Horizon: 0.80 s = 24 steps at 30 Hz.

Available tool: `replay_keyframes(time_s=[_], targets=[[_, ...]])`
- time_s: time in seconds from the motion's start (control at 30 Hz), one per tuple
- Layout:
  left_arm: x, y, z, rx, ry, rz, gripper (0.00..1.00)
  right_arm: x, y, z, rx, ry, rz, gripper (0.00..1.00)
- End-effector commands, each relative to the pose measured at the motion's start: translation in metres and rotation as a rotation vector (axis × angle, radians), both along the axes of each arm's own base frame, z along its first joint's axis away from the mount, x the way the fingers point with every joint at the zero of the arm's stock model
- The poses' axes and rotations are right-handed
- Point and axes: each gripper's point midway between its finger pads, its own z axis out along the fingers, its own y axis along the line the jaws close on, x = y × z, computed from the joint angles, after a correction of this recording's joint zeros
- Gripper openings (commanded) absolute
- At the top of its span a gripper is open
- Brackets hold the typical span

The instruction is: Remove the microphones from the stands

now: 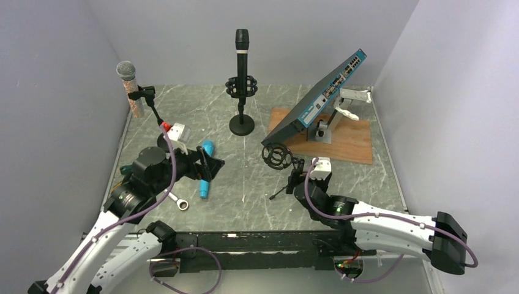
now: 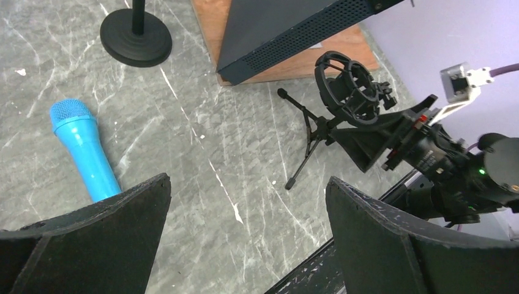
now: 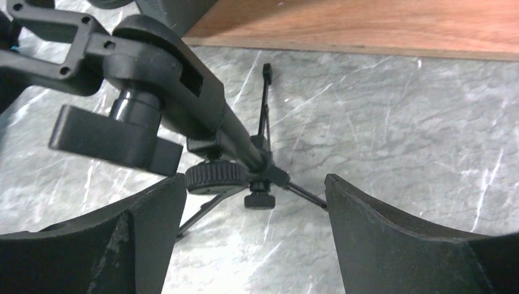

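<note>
My left gripper is to go up and outward and close just below the microphone's head point(image 1: 242, 53), because the upper body of the black microphone sticks up clear of its stand's holder.
A blue microphone point(image 1: 205, 173) lies flat on the marble table point(image 1: 245, 184), and it shows in the left wrist view point(image 2: 85, 150). A small black tripod stand point(image 1: 283, 179) carries an empty shock mount point(image 1: 276, 155). My left gripper point(image 1: 210, 164) is open and empty above the table, with the blue microphone beside its left finger point(image 2: 248, 180). My right gripper point(image 1: 298, 179) is open just in front of the tripod stand's stem point(image 3: 245, 144), not touching it point(image 3: 254, 180). A black microphone point(image 1: 242, 49) stands in a round-base stand point(image 1: 242, 124) at the back. A silver-headed microphone point(image 1: 130, 86) sits in a clip stand at the far left.
A dark network switch point(image 1: 318, 95) leans on a bracket on a wooden board point(image 1: 352, 141) at the back right. A silver wrench point(image 1: 179, 203) lies near the left arm. Grey walls close in the left, back and right sides.
</note>
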Motion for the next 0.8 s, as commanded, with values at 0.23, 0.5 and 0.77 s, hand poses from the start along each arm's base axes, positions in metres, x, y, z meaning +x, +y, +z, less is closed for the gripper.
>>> replay_keyframes(time_s=[0.23,0.5,0.77], targets=[[0.044,-0.021,0.072,-0.023,-0.094,-0.001,0.99,-0.026,0.025,0.041,0.18,0.068,0.19,0.88],[0.089,-0.018,0.146,-0.065,-0.176,0.04,0.99,-0.037,0.027,0.062,0.253,-0.002,0.307,0.86],[0.155,-0.032,0.196,-0.092,-0.287,-0.007,0.99,-0.038,0.018,0.067,0.237,-0.051,0.319,0.87]])
